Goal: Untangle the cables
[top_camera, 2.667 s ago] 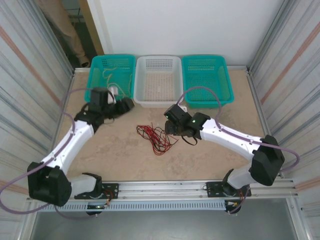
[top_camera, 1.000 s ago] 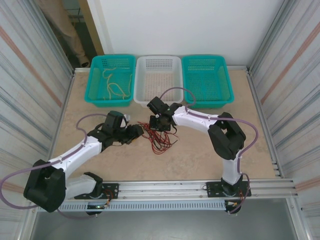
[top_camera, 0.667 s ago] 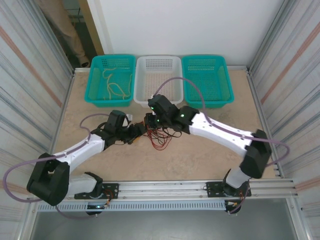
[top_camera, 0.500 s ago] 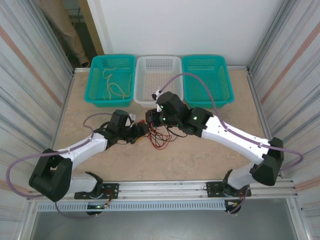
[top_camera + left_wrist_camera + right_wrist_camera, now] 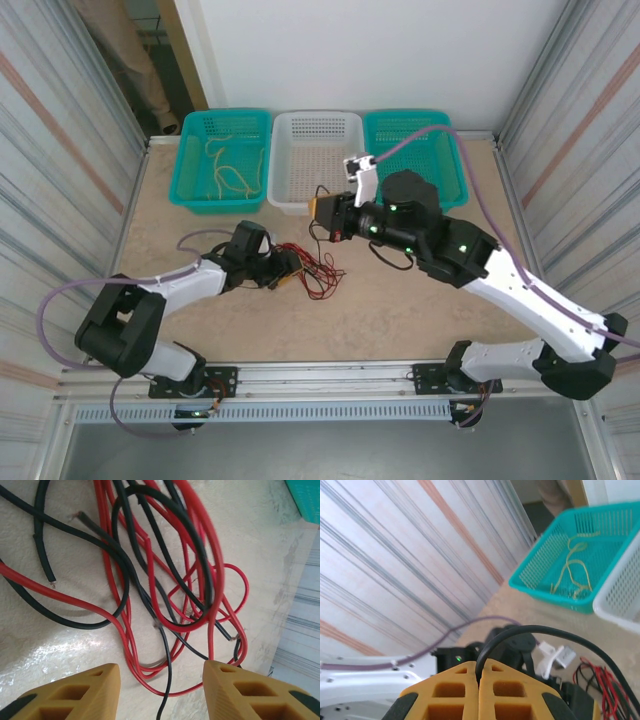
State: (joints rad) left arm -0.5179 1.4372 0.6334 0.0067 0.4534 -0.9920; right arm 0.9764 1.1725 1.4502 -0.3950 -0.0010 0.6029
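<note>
My right gripper is holding the black cable and next needs to move outward over the empty teal basket (image 5: pixel 412 153), go down and let go of the cable. Cream cables already fill the other teal basket.
A tangle of red and black cables (image 5: pixel 316 268) lies on the table in the middle. My left gripper (image 5: pixel 291 271) rests low at its left edge. It stands open (image 5: pixel 162 692), with a thin black wire (image 5: pixel 168 670) and red loops (image 5: pixel 150 587) lying loose between and ahead of the yellow fingers. My right gripper (image 5: pixel 321 207) hangs above the tangle's right side, shut (image 5: pixel 480 677) on a black cable (image 5: pixel 555 632). That cable (image 5: pixel 322 189) arcs up and drops back toward the pile. Cream cables (image 5: pixel 228 170) lie in the left teal basket (image 5: pixel 547 587).
Three baskets line the far edge: the teal one (image 5: pixel 192 192) on the left, a white one (image 5: pixel 286 204) in the middle, and a teal one (image 5: pixel 445 135) on the right, partly behind my right arm. Corrugated walls close in both sides.
My right gripper has risen from the tangle and moved right, pulling a black cable up with it. The left gripper has slid right to the tangle's edge.
</note>
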